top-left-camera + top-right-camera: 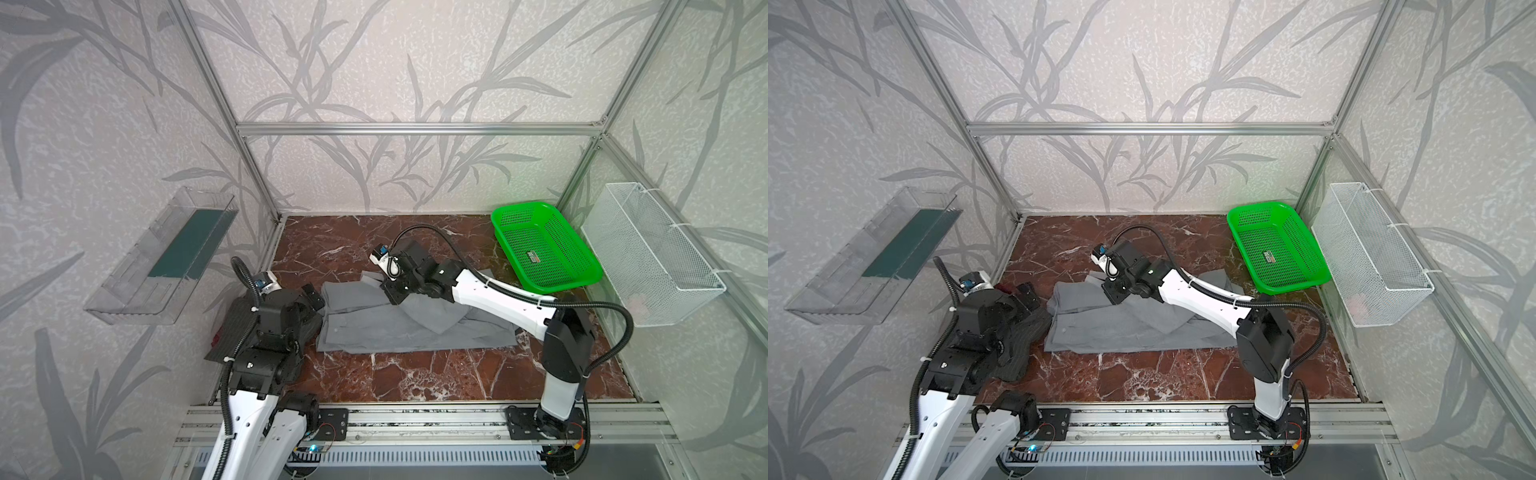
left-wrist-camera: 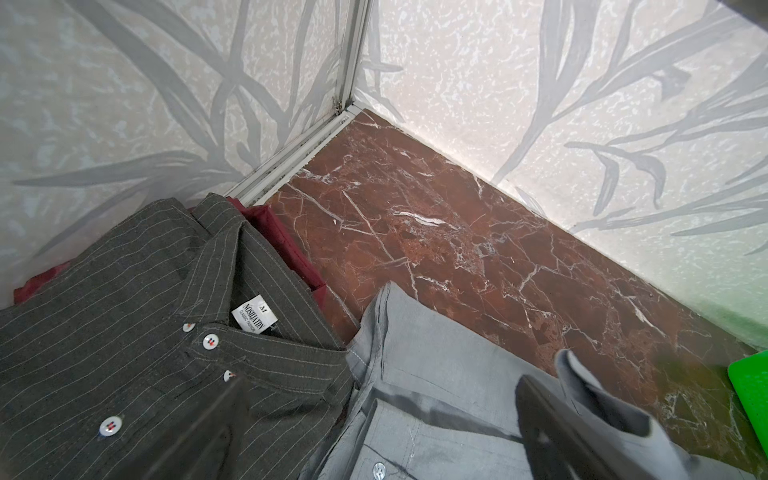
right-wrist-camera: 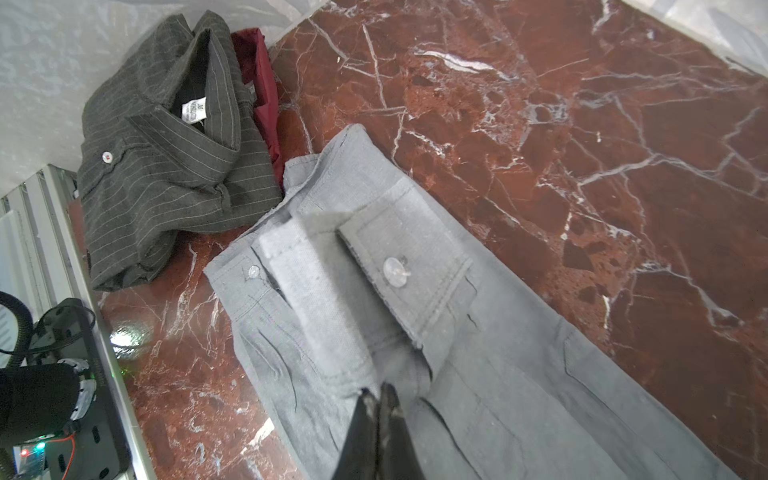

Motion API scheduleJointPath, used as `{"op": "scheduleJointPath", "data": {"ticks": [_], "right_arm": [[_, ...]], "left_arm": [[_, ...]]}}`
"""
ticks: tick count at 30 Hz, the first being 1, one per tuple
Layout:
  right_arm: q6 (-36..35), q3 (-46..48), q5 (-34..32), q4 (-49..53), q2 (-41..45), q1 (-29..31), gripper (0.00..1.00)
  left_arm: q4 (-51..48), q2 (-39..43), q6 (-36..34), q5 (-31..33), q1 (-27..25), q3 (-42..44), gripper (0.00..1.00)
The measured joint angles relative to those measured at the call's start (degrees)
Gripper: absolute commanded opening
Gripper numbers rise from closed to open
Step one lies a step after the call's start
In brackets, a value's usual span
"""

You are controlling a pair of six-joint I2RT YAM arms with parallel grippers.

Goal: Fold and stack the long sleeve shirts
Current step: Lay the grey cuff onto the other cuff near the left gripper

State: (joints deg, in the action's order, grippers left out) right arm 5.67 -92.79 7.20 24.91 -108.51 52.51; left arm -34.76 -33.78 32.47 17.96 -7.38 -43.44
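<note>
The sleeve's cuff still hangs in the air above the grey shirt, so my right gripper should next move down, back and toward the pinstriped shirt (image 3: 166, 174) and let go of the sleeve on the grey shirt's buttoned end (image 3: 280, 344).
A mid-grey button-up shirt (image 1: 374, 332) (image 1: 1100, 332) lies part folded across the middle of the marble table. My right gripper (image 3: 378, 395) (image 1: 392, 293) is shut on a fold of its sleeve, and the buttoned cuff (image 3: 399, 270) lies just past the fingertips. A dark pinstriped shirt (image 2: 124, 332) (image 3: 166, 174) (image 1: 1021, 345) lies folded at the left, collar up, touching the grey shirt's edge. My left gripper (image 2: 374, 432) (image 1: 313, 297) hangs open above the seam between the two shirts, holding nothing.
A dark red garment (image 2: 282, 237) (image 3: 262, 83) lies under the pinstriped shirt by the left wall. A green mesh basket (image 1: 544, 247) stands at the back right, next to a white wire basket (image 1: 652, 253) on the right wall. A clear bin (image 1: 162, 257) hangs on the left wall.
</note>
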Motion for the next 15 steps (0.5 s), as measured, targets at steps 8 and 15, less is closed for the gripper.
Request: {"op": "scheduleJointPath", "data": {"ticks": [8,15], "right_arm": [[-3.48,-8.52,-0.72,1.66,-9.09,2.86,0.0],[-5.05,-12.59,-0.57,2.93,-15.02,4.13,0.0]], "left_arm": [[0.98,0.02,0.02,0.24,0.66,0.48,0.99],[1.09,0.31,0.02,0.52,0.76,0.9,0.99]]}}
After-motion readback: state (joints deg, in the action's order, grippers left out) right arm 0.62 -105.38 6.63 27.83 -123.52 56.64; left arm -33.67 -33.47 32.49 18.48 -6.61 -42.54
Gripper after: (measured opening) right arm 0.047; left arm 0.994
